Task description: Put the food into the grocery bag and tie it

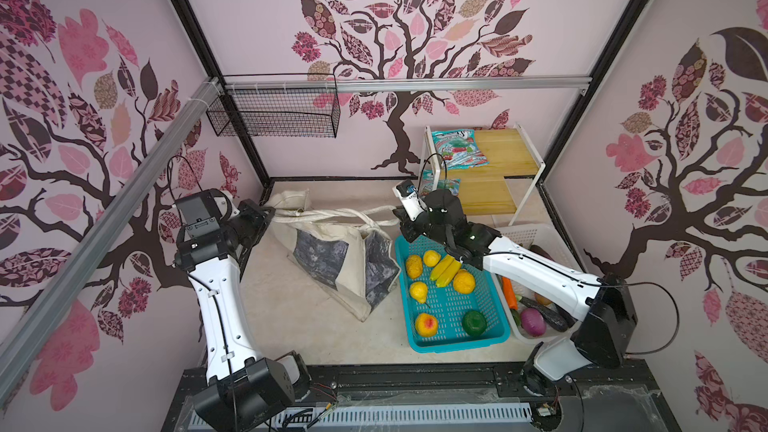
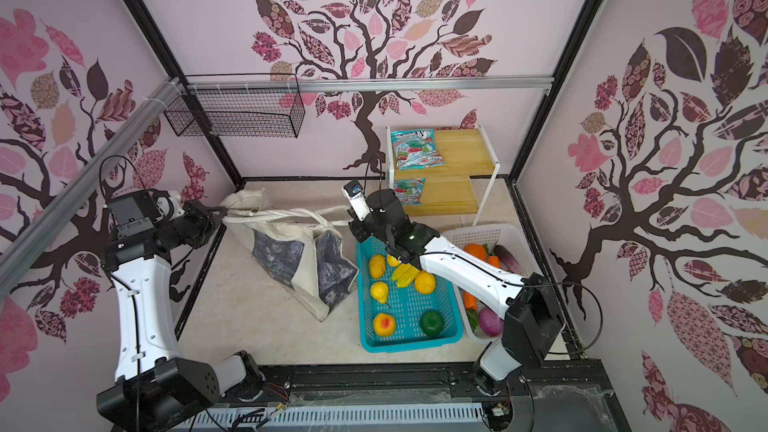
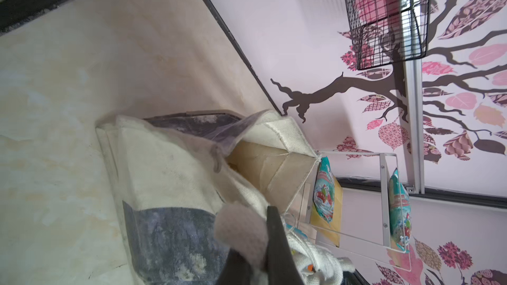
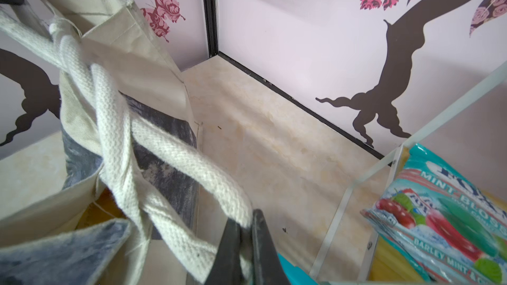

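Observation:
My right gripper eases slightly toward the handles' crossing [image 1: 370,223] [image 4: 117,129] next and releases the woven handle. That crossing lies beyond its fingers, toward my left gripper.
The cream grocery bag [image 1: 328,259] [image 2: 282,255] is held upright by its handles, with its dark printed panels on the sides. Its long handles [image 1: 332,214] stretch taut and crossed between my two grippers. My left gripper [image 1: 271,213] [image 3: 263,215] is shut on a handle end at the bag's left. My right gripper [image 1: 397,216] [image 4: 247,220] is shut on the woven handle [image 4: 192,165] at the right. Something orange-yellow [image 4: 101,206] shows inside the bag's mouth. A yellow banana bunch [image 1: 446,270] and a round orange [image 1: 464,281] lie in the teal basket.
The teal basket [image 1: 453,309] with several fruits sits right of the bag, under my right arm. A white basket [image 1: 536,234] of vegetables is to the right of it. A wooden shelf rack [image 1: 503,151] at the back right holds teal sweet packets [image 1: 457,147]. A black wire basket [image 1: 274,112] hangs on the back rail.

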